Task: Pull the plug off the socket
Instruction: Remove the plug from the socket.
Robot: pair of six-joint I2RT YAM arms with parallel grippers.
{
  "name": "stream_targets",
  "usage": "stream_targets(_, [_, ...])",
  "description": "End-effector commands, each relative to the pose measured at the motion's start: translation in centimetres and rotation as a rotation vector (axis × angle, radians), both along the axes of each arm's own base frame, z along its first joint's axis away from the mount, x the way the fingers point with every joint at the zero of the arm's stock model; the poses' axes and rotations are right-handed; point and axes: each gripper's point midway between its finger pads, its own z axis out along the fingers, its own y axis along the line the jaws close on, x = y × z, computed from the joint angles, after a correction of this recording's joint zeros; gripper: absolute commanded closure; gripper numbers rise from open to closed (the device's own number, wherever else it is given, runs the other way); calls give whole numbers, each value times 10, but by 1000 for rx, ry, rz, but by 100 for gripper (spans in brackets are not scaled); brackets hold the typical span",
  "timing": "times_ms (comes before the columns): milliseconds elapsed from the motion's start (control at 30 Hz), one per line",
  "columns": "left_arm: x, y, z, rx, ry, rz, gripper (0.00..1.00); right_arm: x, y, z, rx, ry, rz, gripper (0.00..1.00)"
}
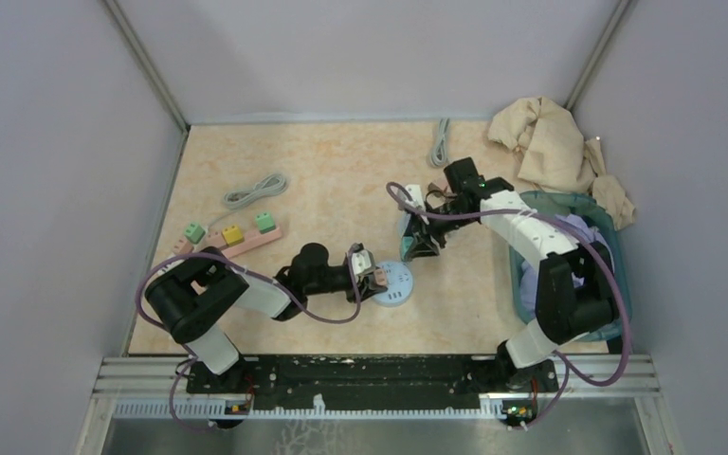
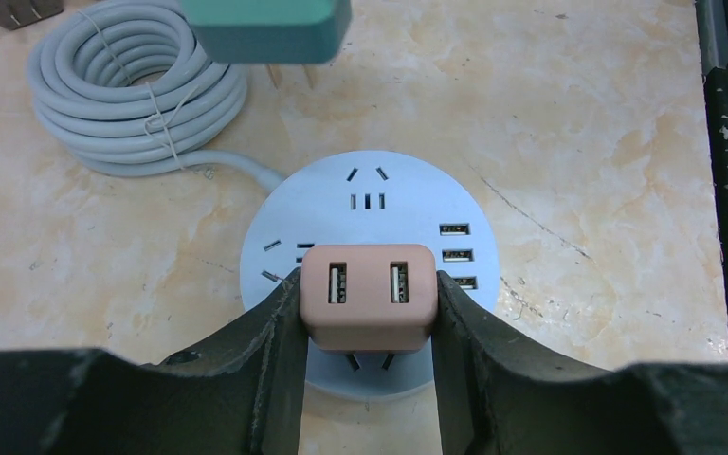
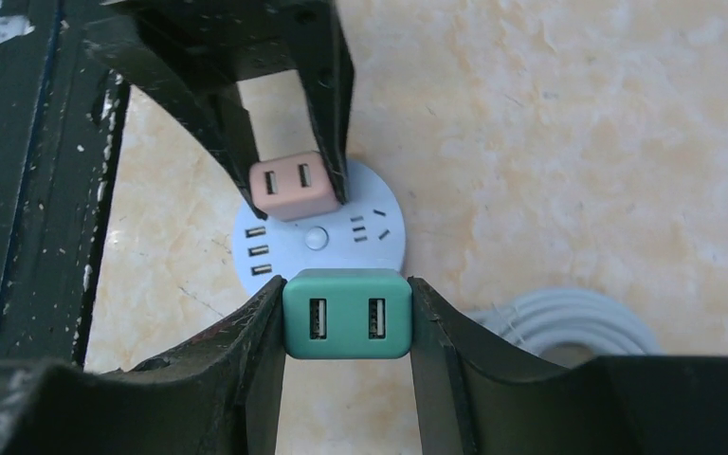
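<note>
I should next carry the teal plug (image 3: 346, 313) outward past the coiled cable and down with my right gripper to release it, because the tabletop beyond the cable is below and outward.
A round light-blue socket (image 1: 395, 287) (image 2: 379, 204) (image 3: 365, 237) lies flat on the table. My left gripper (image 1: 370, 272) (image 2: 368, 284) is shut on a pink two-port plug (image 2: 368, 296) (image 3: 289, 187) that stands over the socket's near rim; its pins are hidden, so I cannot tell whether it is seated. My right gripper (image 1: 421, 242) (image 3: 346, 284) is shut on a teal plug (image 3: 346, 313) (image 2: 267, 27), held in the air beside the socket with its two bare pins showing in the left wrist view.
The socket's grey cable (image 2: 133, 85) (image 3: 569, 322) lies coiled beside it. A pink power strip (image 1: 237, 239) with green and yellow plugs sits at the left, near another grey cable (image 1: 256, 190). A beige cloth (image 1: 555, 147) and a teal basket (image 1: 616, 237) are at the right.
</note>
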Motion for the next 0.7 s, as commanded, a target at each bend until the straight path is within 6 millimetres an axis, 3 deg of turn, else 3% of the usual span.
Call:
stream_targets(0, [2, -3, -4, 27, 18, -10, 98, 37, -9, 26, 7, 32, -211, 100])
stream_targets(233, [4, -4, -3, 40, 26, -7, 98, 75, -29, 40, 60, 161, -494, 100])
stream_targets(667, [1, -3, -4, 27, 99, 23, 99, 85, -51, 27, 48, 249, -639, 100])
